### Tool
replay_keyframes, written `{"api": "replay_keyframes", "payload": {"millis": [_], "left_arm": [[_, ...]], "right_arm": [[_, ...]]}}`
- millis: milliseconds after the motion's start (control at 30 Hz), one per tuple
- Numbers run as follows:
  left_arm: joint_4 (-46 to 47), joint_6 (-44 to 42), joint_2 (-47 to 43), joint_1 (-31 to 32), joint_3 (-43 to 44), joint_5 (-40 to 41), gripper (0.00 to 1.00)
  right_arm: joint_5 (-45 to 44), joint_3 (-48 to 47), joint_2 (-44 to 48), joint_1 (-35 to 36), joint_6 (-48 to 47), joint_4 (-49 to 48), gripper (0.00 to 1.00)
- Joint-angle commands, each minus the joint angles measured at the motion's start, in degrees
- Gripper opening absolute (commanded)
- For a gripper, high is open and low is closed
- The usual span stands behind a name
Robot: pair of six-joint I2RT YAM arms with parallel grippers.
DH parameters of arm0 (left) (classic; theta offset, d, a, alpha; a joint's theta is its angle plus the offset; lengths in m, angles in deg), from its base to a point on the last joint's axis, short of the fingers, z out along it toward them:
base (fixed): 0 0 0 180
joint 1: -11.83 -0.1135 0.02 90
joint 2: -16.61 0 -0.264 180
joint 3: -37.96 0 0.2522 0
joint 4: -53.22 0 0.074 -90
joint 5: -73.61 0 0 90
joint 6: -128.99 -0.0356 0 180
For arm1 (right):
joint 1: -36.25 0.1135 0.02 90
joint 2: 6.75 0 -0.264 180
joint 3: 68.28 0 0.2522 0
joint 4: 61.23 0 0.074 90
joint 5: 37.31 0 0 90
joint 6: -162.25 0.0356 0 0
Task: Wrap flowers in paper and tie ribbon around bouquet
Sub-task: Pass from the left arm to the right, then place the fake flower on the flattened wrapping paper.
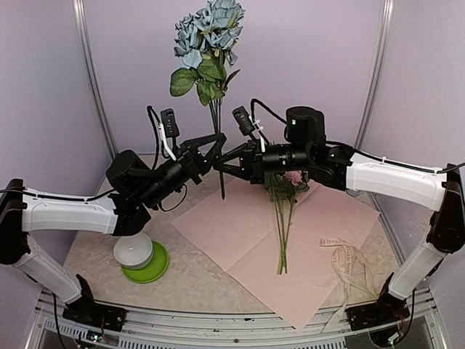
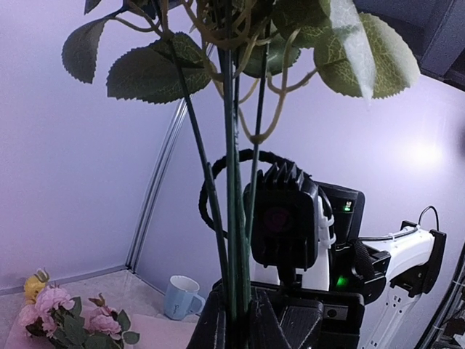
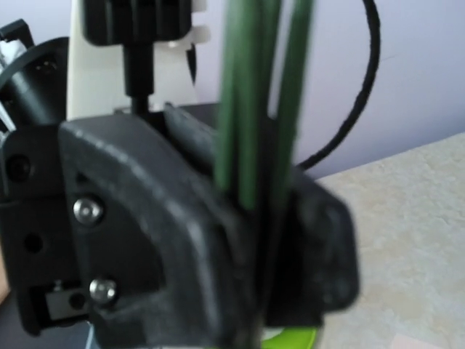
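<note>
Next, my right gripper brings the blue flowers' stems down and to the right in the top view and releases them beside the rose stalks, since the paper lies spread there.
A bunch of blue flowers (image 1: 209, 29) stands upright in the air, its green stems (image 1: 216, 116) hanging down between the two arms. My left gripper (image 1: 215, 150) is shut on the stems (image 2: 234, 218), which run down into its jaws (image 2: 240, 309). From the right, my right gripper (image 1: 222, 166) meets the same stems (image 3: 254, 109) just below and is shut on them. Pink roses (image 1: 293, 179) with long stalks (image 1: 283, 240) lie on the pale pink paper (image 1: 240, 240), spread flat on the table. The cream ribbon (image 1: 349, 258) lies loose at the paper's right edge.
A white bowl on a green plate sits at the front left. A pale blue mug (image 2: 182, 297) stands near the back wall. The roses (image 2: 65, 313) show low in the left wrist view.
</note>
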Motion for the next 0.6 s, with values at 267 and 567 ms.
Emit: {"api": "replay_keyframes", "payload": {"millis": [267, 567], "left_arm": [[-31.8, -6.6, -2.2, 0.5, 6.0, 20.7, 0.85], [-54.6, 3.0, 2.4, -6.3, 7.6, 23.0, 0.89]], "right_arm": [[-18.7, 0.3, -1.3, -9.9, 8.5, 24.3, 0.00], [-25.9, 8.3, -6.9, -13.9, 11.1, 33.3, 0.00]]}}
